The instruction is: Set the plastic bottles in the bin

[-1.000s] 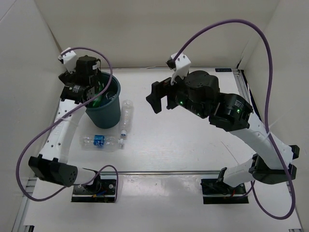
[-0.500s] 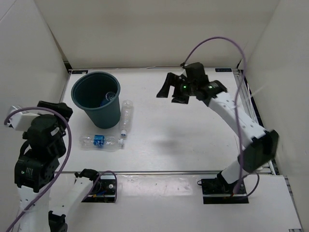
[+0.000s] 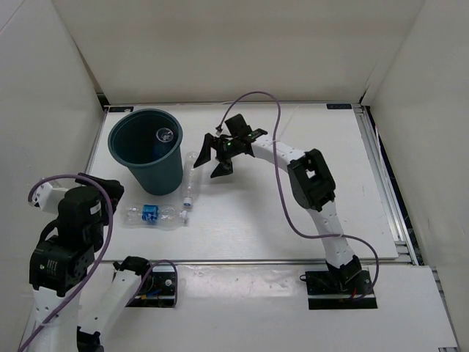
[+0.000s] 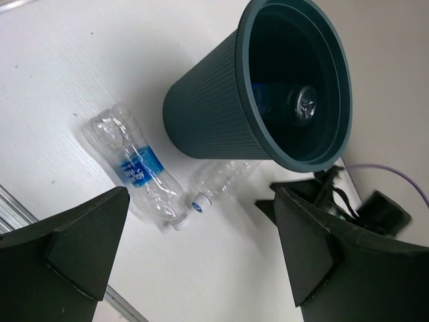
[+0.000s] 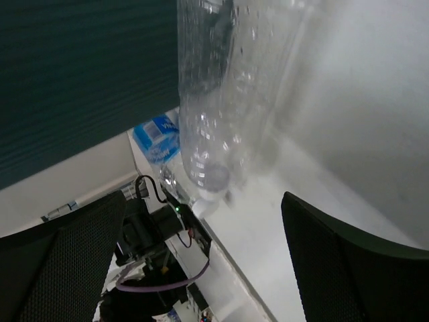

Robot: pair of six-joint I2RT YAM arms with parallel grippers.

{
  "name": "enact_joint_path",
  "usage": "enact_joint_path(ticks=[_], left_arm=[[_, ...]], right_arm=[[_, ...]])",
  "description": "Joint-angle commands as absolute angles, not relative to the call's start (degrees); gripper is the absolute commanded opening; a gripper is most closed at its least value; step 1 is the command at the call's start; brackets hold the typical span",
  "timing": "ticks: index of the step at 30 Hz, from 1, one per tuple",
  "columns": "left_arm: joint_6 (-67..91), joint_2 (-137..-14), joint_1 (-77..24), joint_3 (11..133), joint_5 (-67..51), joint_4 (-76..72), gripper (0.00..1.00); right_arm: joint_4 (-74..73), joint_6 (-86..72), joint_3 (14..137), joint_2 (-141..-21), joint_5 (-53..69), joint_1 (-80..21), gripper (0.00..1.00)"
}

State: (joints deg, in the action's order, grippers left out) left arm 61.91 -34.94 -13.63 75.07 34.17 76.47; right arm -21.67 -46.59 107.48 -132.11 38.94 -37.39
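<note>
My right gripper should slide its fingers left in the top view, around the bottle's far half point(image 3: 190, 163) point(image 5: 231, 57), because the unlabelled bottle is that way. Its fingers are already open toward the bottle.
The dark teal bin point(image 3: 119, 143) stands upright at the back left, with a clear bottle point(image 3: 165, 135) showing inside it. A clear bottle without label point(image 3: 192, 176) lies just right of the bin. A clear bottle with a blue label point(image 3: 152, 215) lies in front of the bin. My right gripper point(image 3: 213, 158) is open and empty, close to the right of the unlabelled bottle point(image 5: 221, 100). My left gripper point(image 4: 201, 268) is open and empty, raised at the near left, looking down on the bin point(image 4: 214, 121) and both lying bottles point(image 4: 137, 168). No green bottle shows.
White walls close in the table on the left, back and right. A metal rail point(image 3: 242, 261) runs along the near edge. The right arm point(image 3: 308, 180) stretches across the middle of the table, with its purple cable looped above it.
My left arm has pulled back from over the bin to the near left. My right arm has swung left and down, so its open gripper is now next to the unlabelled bottle.
</note>
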Motion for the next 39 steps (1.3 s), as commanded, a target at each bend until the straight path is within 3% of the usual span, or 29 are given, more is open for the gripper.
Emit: enact_joint_path(ticks=[1, 11, 14, 15, 18, 19, 25, 29, 32, 36, 39], left_arm=[[63.1, -34.5, -13.4, 74.0, 29.9, 81.7, 1.0], [60.1, -33.4, -13.4, 72.2, 24.0, 81.7, 1.0], [59.0, -34.8, -13.4, 72.2, 24.0, 81.7, 1.0], [59.0, -34.8, -13.4, 72.2, 24.0, 81.7, 1.0], [59.0, -34.8, -13.4, 72.2, 24.0, 81.7, 1.0], [59.0, -34.8, -13.4, 72.2, 24.0, 81.7, 1.0], [65.1, -31.3, -13.4, 67.0, 25.3, 81.7, 1.0], [70.7, -27.2, -13.4, 61.7, 27.0, 81.7, 1.0], [75.4, -24.7, -13.4, 57.4, 27.5, 81.7, 1.0], [80.9, -23.9, -13.4, 52.0, 25.7, 81.7, 1.0], [81.5, -23.9, -13.4, 50.0, 23.8, 81.7, 1.0]], right_arm=[[-15.2, -49.8, 112.2, -135.3, 44.3, -38.4, 1.0], [-9.7, -56.7, 121.0, -149.0, 45.1, -39.5, 1.0], [-9.7, -57.2, 123.7, -151.3, 46.5, -39.5, 0.91], [-9.7, -57.2, 123.7, -152.0, 47.2, -39.5, 0.82], [-9.7, -56.5, 120.7, -150.7, 47.2, -39.5, 0.67], [-9.7, -56.0, 119.3, -149.9, 47.2, -39.5, 0.57], [-10.5, -49.8, 101.8, -135.6, 45.3, -36.7, 0.27], [-11.6, -46.1, 90.7, -121.4, 41.8, -33.1, 0.25], [-13.1, -45.5, 88.8, -110.5, 38.6, -31.3, 0.23], [-13.7, -46.2, 98.1, -104.2, 32.9, -31.9, 0.19], [-15.4, -45.2, 115.4, -108.9, 28.1, -34.3, 0.17]])
